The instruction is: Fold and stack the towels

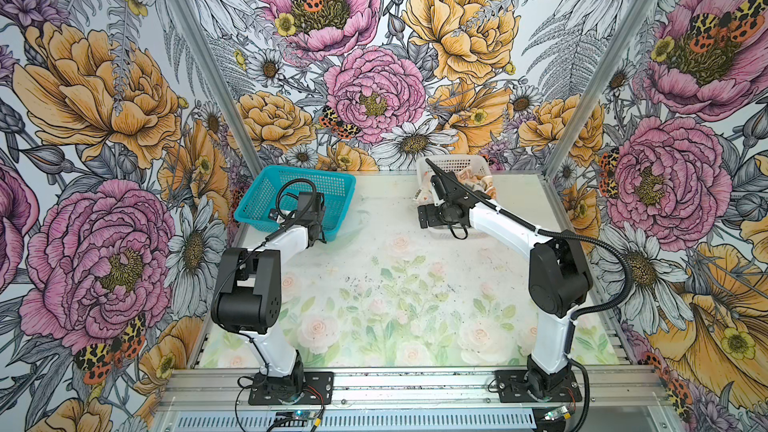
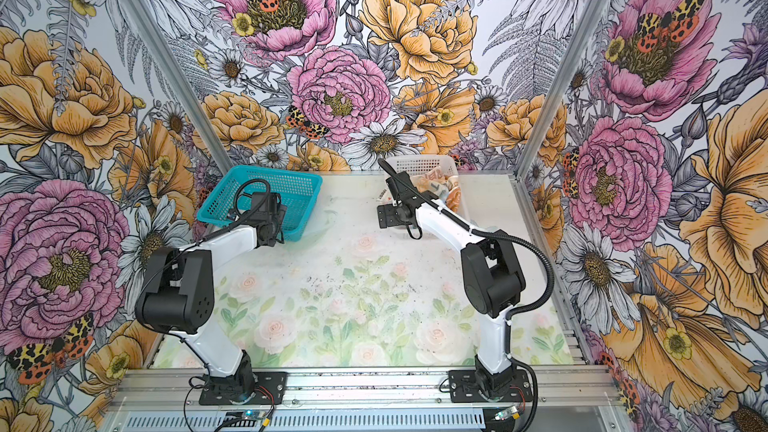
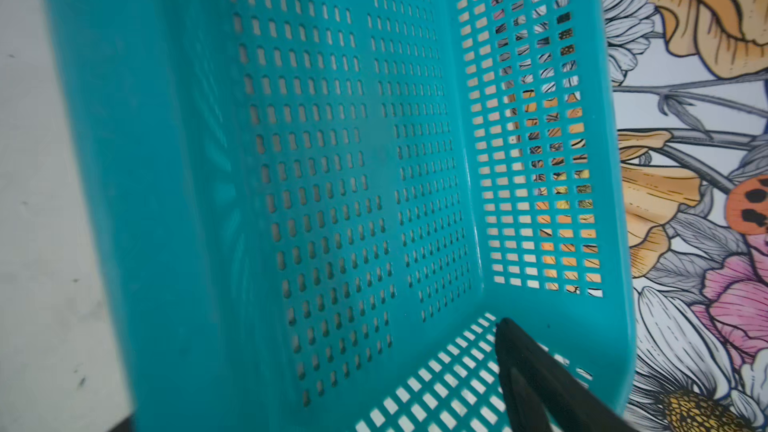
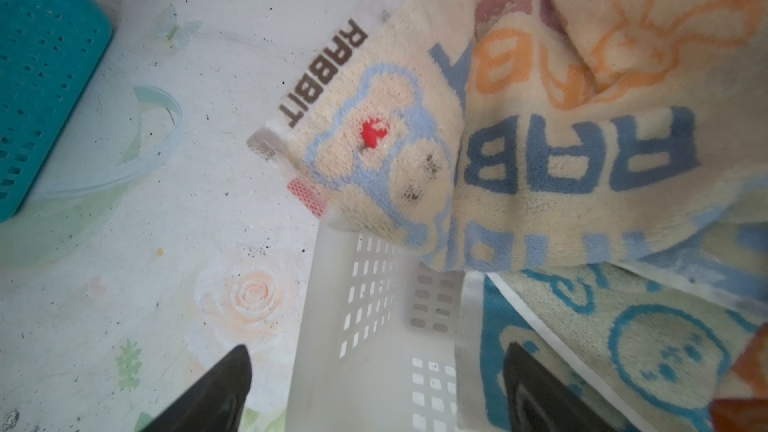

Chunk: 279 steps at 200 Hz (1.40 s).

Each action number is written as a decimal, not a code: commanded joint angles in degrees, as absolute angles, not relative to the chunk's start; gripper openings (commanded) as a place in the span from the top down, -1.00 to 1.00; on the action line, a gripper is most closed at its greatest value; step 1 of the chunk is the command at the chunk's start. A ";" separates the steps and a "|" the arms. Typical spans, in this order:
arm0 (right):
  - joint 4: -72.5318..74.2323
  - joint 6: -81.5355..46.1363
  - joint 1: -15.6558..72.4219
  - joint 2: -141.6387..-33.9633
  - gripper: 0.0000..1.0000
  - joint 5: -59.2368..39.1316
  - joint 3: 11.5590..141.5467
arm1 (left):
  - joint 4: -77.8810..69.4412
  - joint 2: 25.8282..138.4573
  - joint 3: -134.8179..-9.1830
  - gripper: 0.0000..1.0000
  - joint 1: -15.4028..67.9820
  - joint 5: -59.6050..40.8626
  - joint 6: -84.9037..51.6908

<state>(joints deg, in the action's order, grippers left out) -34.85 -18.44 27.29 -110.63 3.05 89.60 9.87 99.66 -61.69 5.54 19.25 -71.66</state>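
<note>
My right gripper moves down and closes on the bare part of the white basket's side (image 4: 316, 344) next, since that side stands below, between the gripper's open fingers.
The towels (image 1: 473, 185) (image 2: 441, 187) lie crumpled in the white basket (image 1: 457, 161) at the back right. In the right wrist view a cream towel with blue and orange "RABBIT" lettering (image 4: 582, 151) hangs over the basket's wall (image 4: 374, 326). Under it lies one with blue bunny faces (image 4: 648, 347), and an orange corner (image 4: 748, 371) shows beside that. My right gripper (image 4: 376, 384) is open; one finger stands outside that wall, the other over the blue-bunny towel. My left gripper (image 3: 374, 367) hangs over the teal basket (image 3: 332, 160). Only one of its fingers (image 3: 523, 367) shows, inside the basket.
The teal basket (image 1: 299, 178) (image 2: 270, 175) stands at the back left with nothing in it. The table (image 1: 395, 276) has a pale rose print. Flowered walls close in the back and both sides. Both arm bases are bolted to the front rail.
</note>
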 commanded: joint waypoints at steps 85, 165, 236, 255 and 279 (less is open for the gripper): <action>-34.02 -18.59 26.78 -111.80 -0.65 5.01 89.94 | 8.09 100.55 -64.56 -0.97 6.41 18.16 -67.79; -34.01 -19.77 27.75 -115.62 0.16 6.89 92.57 | 13.40 88.95 -59.88 -0.98 7.66 17.72 -58.20; -34.03 -19.64 25.91 -108.44 0.96 11.30 84.40 | 18.68 79.40 -60.70 -0.98 18.58 25.34 -49.11; -33.97 -19.60 24.68 -105.85 1.00 12.29 80.79 | 18.74 78.75 -61.71 -0.98 22.66 26.86 -48.14; -34.01 -18.62 22.43 -102.69 1.00 13.47 76.23 | 18.72 80.20 -64.43 -0.98 27.82 28.48 -46.12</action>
